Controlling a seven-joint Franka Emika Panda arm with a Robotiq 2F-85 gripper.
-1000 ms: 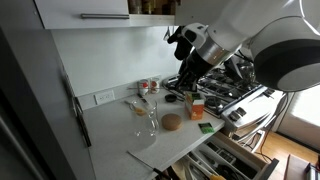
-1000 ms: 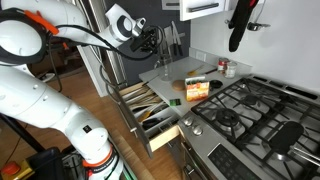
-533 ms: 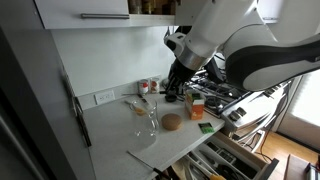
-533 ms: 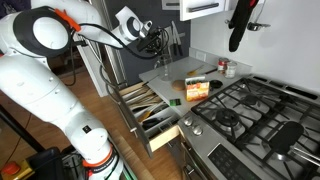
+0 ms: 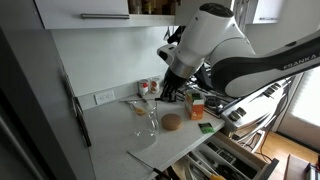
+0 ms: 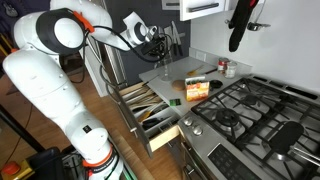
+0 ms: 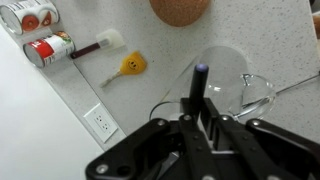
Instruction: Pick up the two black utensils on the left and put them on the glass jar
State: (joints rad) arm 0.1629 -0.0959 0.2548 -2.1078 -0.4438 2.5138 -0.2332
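Observation:
Next, my gripper will lower slightly over the jar's opening (image 7: 226, 98) and spread its fingers to release the slim black utensil (image 7: 199, 88), since it points down at the clear glass jar.
My gripper (image 7: 195, 125) is shut on a slim black utensil (image 7: 199, 88), whose tip points at the clear glass jar (image 7: 228, 72) just beyond it. In both exterior views the gripper (image 5: 168, 92) (image 6: 157, 48) hangs just above the jar (image 5: 150, 120) on the white counter, and the utensil (image 6: 160, 64) hangs down from it. I cannot make out the other black utensil. A round cork disc (image 5: 172, 122) (image 7: 180, 8) lies beside the jar.
Two cans (image 7: 48, 48) and a yellow-headed tool (image 7: 130, 66) lie near the wall with the outlet (image 7: 100, 122). An orange box (image 5: 197, 105) and a green packet (image 5: 207, 127) sit beside the stove (image 6: 250, 110). A utensil drawer (image 6: 145, 105) stands open.
The arm has swung from over the stove side toward the jar and lowered, carrying the black utensil; the gripper now hangs over the jar.

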